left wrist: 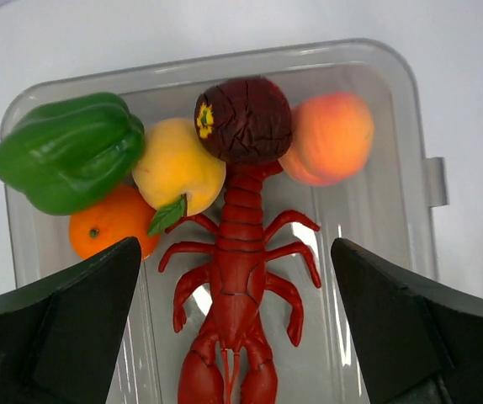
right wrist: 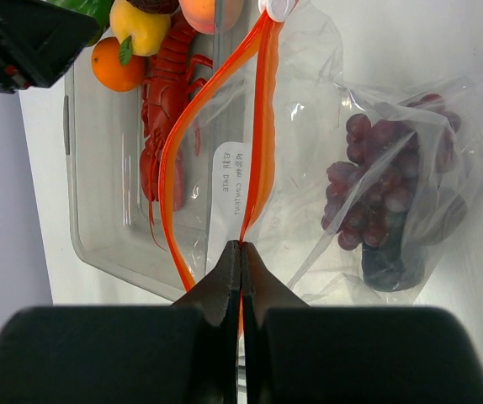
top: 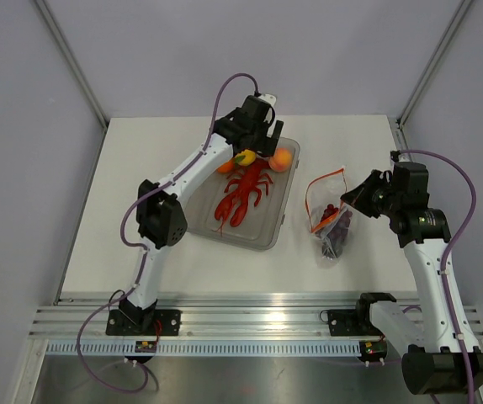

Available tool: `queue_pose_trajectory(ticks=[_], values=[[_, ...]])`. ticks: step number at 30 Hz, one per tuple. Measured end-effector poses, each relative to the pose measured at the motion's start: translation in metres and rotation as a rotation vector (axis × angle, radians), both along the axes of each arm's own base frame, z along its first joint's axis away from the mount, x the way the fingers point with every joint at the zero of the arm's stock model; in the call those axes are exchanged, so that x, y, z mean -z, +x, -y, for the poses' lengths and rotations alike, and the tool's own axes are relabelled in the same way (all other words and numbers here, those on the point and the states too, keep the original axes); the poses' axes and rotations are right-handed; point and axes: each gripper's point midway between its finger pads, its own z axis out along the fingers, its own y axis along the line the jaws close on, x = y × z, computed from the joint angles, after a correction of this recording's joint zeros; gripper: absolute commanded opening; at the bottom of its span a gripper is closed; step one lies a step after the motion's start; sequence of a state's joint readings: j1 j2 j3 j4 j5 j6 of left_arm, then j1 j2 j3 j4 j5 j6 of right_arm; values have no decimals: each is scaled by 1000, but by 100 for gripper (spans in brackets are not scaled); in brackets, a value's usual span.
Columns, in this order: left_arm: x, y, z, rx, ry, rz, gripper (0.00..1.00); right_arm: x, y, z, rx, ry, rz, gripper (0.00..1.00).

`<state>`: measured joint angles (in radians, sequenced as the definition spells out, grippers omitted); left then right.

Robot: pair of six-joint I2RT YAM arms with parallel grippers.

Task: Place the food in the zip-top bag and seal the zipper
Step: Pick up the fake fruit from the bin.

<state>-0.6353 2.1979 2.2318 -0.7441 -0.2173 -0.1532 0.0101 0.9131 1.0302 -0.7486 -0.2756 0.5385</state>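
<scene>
The left gripper moves down to the dark plum next, between the yellow fruit and the peach.
The clear zip-top bag lies right of the tray, purple grapes inside. Its red-orange zipper gapes open. My right gripper is shut on one zipper strip and holds the mouth up; it also shows in the top view. My left gripper is open and empty above the red lobster in the grey tray. At the tray's end lie a green pepper, yellow fruit, orange, dark plum and peach.
The white table is bounded by grey walls at the back and sides. An aluminium rail with both arm bases runs along the near edge. The tray sits mid-table, just left of the bag.
</scene>
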Motion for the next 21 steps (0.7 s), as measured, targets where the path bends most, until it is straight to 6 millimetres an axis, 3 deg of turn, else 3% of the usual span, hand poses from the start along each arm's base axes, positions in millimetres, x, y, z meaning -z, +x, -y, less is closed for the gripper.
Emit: queue_pose_trajectory(ticks=[2,9,21], values=[[15,5,0,7,20,-14,99,0,0,0,0,3,-1,0],[32,29,10,7,-1,24,97,0,-1,-2,-1,11,-4,0],[88,62,25,2,35,48,93,-1,-2,-4,-14,20,-6,0]])
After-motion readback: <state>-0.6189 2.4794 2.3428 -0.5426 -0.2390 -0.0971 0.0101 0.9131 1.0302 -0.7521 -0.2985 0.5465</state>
